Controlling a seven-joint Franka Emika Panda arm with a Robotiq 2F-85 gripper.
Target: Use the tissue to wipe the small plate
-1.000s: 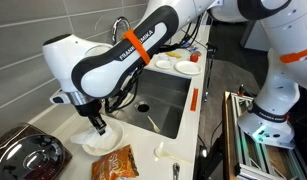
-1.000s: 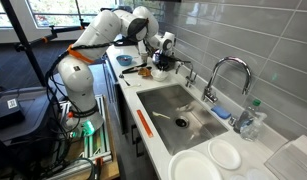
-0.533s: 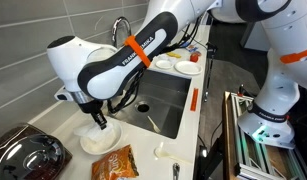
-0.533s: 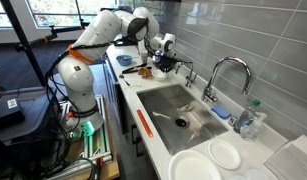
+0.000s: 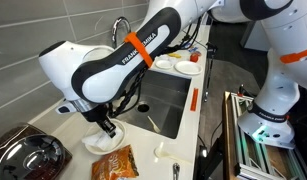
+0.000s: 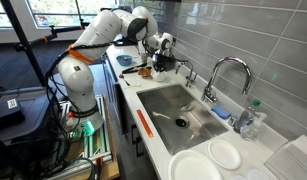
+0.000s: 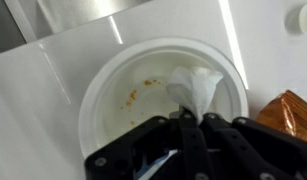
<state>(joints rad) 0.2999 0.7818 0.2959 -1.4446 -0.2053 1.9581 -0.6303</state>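
Observation:
I need to lift my gripper off the bowl next, move it across and lower it to release the tissue [image 7: 196, 88] on the counter between snack bag and sink [image 7: 265, 62], because that spot is clear.
The small bowl [image 7: 106, 92], white and round with a raised rim, fills the wrist view; orange-brown specks [image 7: 133, 96] dot its inside. The crumpled white tissue [image 7: 196, 88] rests on the bowl's right half, its lower end pinched between the black fingertips. My gripper [image 7: 193, 123] is shut on it and comes in from the bottom edge. In an exterior view the gripper [image 5: 108, 128] points down onto the bowl [image 5: 91, 146] on the white counter, and the arm hides part of the dish.
An orange snack bag [image 5: 115, 162] lies just in front of the bowl, and a dark glossy pan [image 5: 28, 155] sits beside it. The steel sink [image 5: 163, 100] opens close by. Empty white plates lie beyond the sink. The faucet [image 6: 223, 75] rises at the wall.
The gripper with the tissue has shifted a little across the bowl toward the sink side, and the wrist has turned. The bowl has stayed put.

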